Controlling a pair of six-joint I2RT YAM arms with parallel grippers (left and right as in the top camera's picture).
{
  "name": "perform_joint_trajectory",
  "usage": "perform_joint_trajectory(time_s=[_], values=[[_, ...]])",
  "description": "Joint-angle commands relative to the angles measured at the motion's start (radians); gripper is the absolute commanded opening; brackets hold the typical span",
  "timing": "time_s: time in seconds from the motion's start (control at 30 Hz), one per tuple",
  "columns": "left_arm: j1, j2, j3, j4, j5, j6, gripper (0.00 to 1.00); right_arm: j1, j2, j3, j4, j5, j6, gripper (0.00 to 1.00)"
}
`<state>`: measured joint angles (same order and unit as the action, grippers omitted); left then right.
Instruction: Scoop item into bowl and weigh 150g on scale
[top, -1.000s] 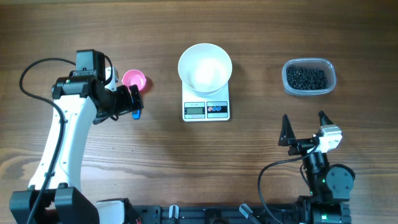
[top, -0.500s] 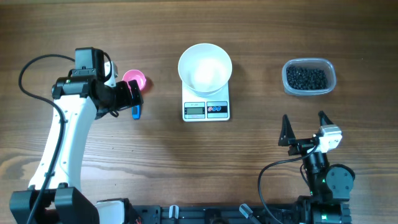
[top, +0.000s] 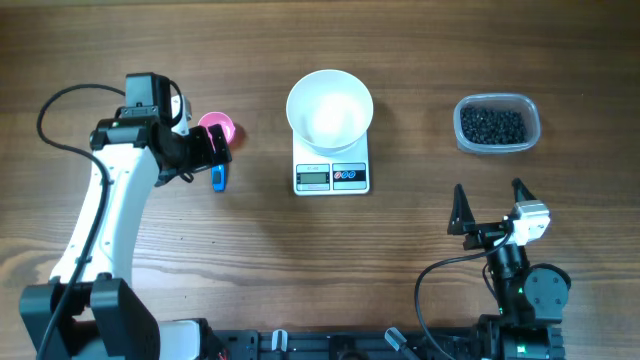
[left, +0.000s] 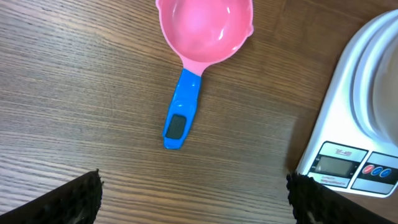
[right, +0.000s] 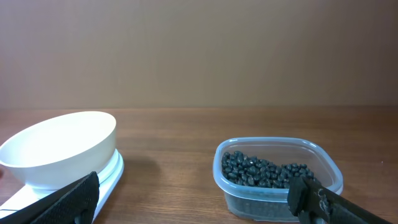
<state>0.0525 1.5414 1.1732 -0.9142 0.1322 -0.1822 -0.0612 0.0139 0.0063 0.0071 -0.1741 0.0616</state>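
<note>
My left gripper moves down onto the blue handle (top: 219, 179) close beside the pink cup (top: 216, 127) next. My open fingers still hover well above it, one to each side.
The item, a heap of small black beans (top: 492, 124) (right: 264, 170), lies in a clear plastic tub (top: 531, 128) (right: 278, 183) at the right. An empty white bowl (top: 330, 108) (right: 59, 148) stands on the white scale (top: 332, 177) (left: 348, 160) in the middle. A pink scoop cup (top: 216, 127) (left: 205, 28) with a blue handle (top: 219, 179) (left: 181, 110) lies left of the scale. My left gripper (top: 208, 153) (left: 196, 199) hovers open over the scoop, holding nothing. Well short of the tub, my right gripper (top: 489, 205) (right: 196, 199) is open and holds nothing.
The wooden table (top: 260, 240) runs from its front edge to a wall at the back. The left arm (top: 105, 210) reaches up along the left side. The right arm's base (top: 520, 290) sits at the front edge, with black cables beside it.
The left gripper has shifted a little towards the back of the table, closer over the pink scoop. The right arm, bowl, scale and tub have stayed put.
</note>
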Motion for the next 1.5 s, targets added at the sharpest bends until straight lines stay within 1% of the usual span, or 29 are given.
perform_joint_trajectory(time_s=[0.0,0.07,0.1,0.13,0.17,0.37,0.53,0.6,0.67,0.7,0.97,1.0,1.07,1.2,1.23,1.27,1.37,1.47], values=[[-0.005,0.011,-0.01,0.01,0.005,-0.009,1.0,0.005,-0.003,-0.001,0.004,0.018,-0.007,1.0],[-0.005,0.013,-0.01,0.013,0.005,-0.009,1.0,0.005,-0.003,-0.001,0.004,0.018,-0.007,1.0],[-0.005,0.013,-0.011,0.013,0.005,-0.009,0.93,0.005,-0.003,-0.001,0.004,0.018,-0.007,1.0],[-0.005,0.013,-0.014,0.013,0.005,-0.01,0.89,0.005,-0.003,-0.001,0.004,0.018,-0.007,1.0],[-0.005,0.013,-0.02,0.013,0.005,-0.01,0.89,0.005,-0.003,-0.001,0.004,0.018,-0.007,1.0],[-0.005,0.013,-0.12,0.107,0.005,-0.01,0.92,0.005,-0.003,-0.001,0.004,0.018,-0.007,1.0],[-0.005,0.013,-0.158,0.201,0.005,-0.01,0.91,0.005,-0.003,-0.001,0.004,0.018,-0.006,1.0],[-0.005,0.013,-0.176,0.249,0.005,-0.01,0.95,0.005,-0.003,-0.001,0.004,0.018,-0.007,1.0],[-0.005,0.013,-0.2,0.291,0.005,-0.01,0.96,0.005,-0.003,-0.001,0.004,0.018,-0.007,1.0],[-0.005,0.014,-0.212,0.305,0.005,-0.01,1.0,0.005,-0.003,-0.001,0.004,0.018,-0.007,1.0],[-0.005,0.023,-0.227,0.358,0.005,-0.01,1.0,0.005,-0.003,-0.001,0.004,0.018,-0.007,1.0],[-0.005,0.029,-0.227,0.362,0.005,-0.01,0.98,0.005,-0.003,-0.001,0.004,0.018,-0.006,1.0],[-0.005,0.05,-0.227,0.362,0.005,-0.01,0.92,0.005,-0.003,-0.001,0.004,0.018,-0.007,1.0],[-0.005,0.11,-0.227,0.389,0.006,-0.01,0.85,0.005,-0.003,-0.001,0.004,0.018,-0.007,1.0],[-0.005,0.126,-0.227,0.399,0.009,-0.01,0.81,0.005,-0.003,-0.001,0.004,0.018,-0.007,1.0],[-0.005,0.142,-0.227,0.407,0.013,-0.01,0.79,0.005,-0.003,-0.001,0.004,0.018,-0.007,1.0],[-0.005,0.175,-0.227,0.441,0.013,-0.008,0.78,0.005,-0.003,-0.001,0.004,0.018,-0.006,1.0],[-0.006,0.217,-0.227,0.5,0.013,-0.005,0.74,0.005,-0.003,-0.001,0.004,0.018,-0.007,1.0]])
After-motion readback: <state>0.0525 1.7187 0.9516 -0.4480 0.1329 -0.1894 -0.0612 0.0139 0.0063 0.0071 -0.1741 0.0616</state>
